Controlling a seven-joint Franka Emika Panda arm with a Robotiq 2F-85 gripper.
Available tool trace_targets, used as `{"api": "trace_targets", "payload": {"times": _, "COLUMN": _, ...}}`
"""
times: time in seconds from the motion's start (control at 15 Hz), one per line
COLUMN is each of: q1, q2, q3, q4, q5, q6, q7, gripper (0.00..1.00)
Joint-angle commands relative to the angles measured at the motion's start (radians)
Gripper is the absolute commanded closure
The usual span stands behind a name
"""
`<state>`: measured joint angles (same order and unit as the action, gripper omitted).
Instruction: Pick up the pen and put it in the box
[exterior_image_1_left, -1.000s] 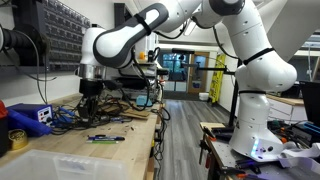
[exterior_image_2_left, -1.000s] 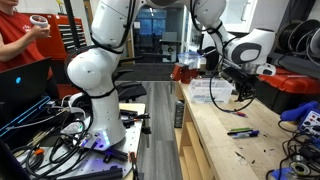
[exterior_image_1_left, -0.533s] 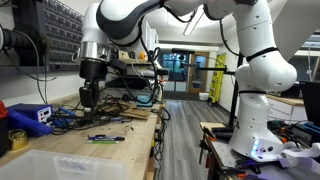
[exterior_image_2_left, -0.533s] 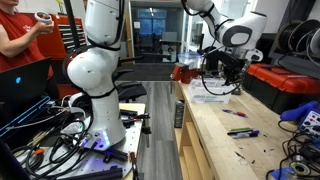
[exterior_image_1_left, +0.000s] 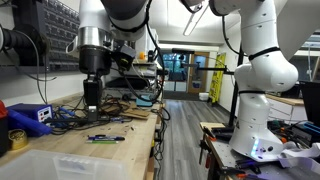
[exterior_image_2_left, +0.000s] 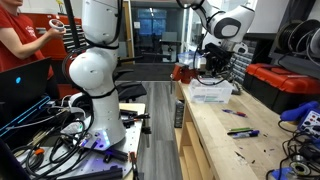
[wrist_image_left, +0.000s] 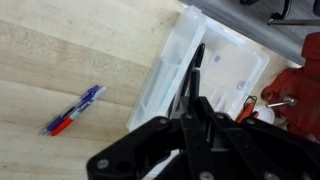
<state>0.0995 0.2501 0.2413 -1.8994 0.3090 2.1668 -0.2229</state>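
The robot needs to move its gripper from the box's long rim farther over the open box, away from the marker, before it lowers and releases the pen.
My gripper (exterior_image_1_left: 91, 97) (exterior_image_2_left: 213, 68) hangs above the wooden bench and is shut on a thin dark pen (wrist_image_left: 197, 62) that sticks out past the fingertips (wrist_image_left: 190, 100). In the wrist view the pen lies over the translucent whitish box (wrist_image_left: 165, 75), near its long rim. The box also shows in both exterior views (exterior_image_2_left: 210, 95) (exterior_image_1_left: 55, 160). The gripper is above the box, not touching it.
A purple pen and a red marker (wrist_image_left: 75, 110) lie on the wood beside the box, and loose pens show on the bench (exterior_image_1_left: 105, 138) (exterior_image_2_left: 241, 132). A small blue device (exterior_image_1_left: 30, 117), a tin of brass wool (exterior_image_1_left: 17, 138), tangled cables and a red toolbox (exterior_image_2_left: 285, 80) crowd the bench ends.
The gripper has risen from the bench and travelled along it toward the box, staying shut.
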Motion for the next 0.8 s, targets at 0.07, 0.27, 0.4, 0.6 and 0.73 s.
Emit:
{"api": "trace_targets", "payload": {"times": 0.07, "q1": 0.041, "q2": -0.003, "q3": 0.013, "q4": -0.015, "q5": 0.02, "q6": -0.025, "q7": -0.01, "gripper": 0.98}}
{"api": "trace_targets", "payload": {"times": 0.27, "q1": 0.067, "q2": 0.034, "q3": 0.021, "q4": 0.005, "q5": 0.012, "q6": -0.027, "q7": 0.006, "gripper": 0.98}}
{"api": "trace_targets", "payload": {"times": 0.4, "q1": 0.081, "q2": 0.07, "q3": 0.021, "q4": 0.026, "q5": 0.004, "q6": -0.029, "q7": 0.018, "gripper": 0.98}}
{"api": "trace_targets", "payload": {"times": 0.6, "q1": 0.097, "q2": 0.125, "q3": 0.021, "q4": 0.06, "q5": -0.006, "q6": -0.028, "q7": 0.038, "gripper": 0.98}}
{"api": "trace_targets", "payload": {"times": 0.73, "q1": 0.107, "q2": 0.167, "q3": 0.02, "q4": 0.089, "q5": -0.014, "q6": -0.022, "q7": 0.052, "gripper": 0.98}}
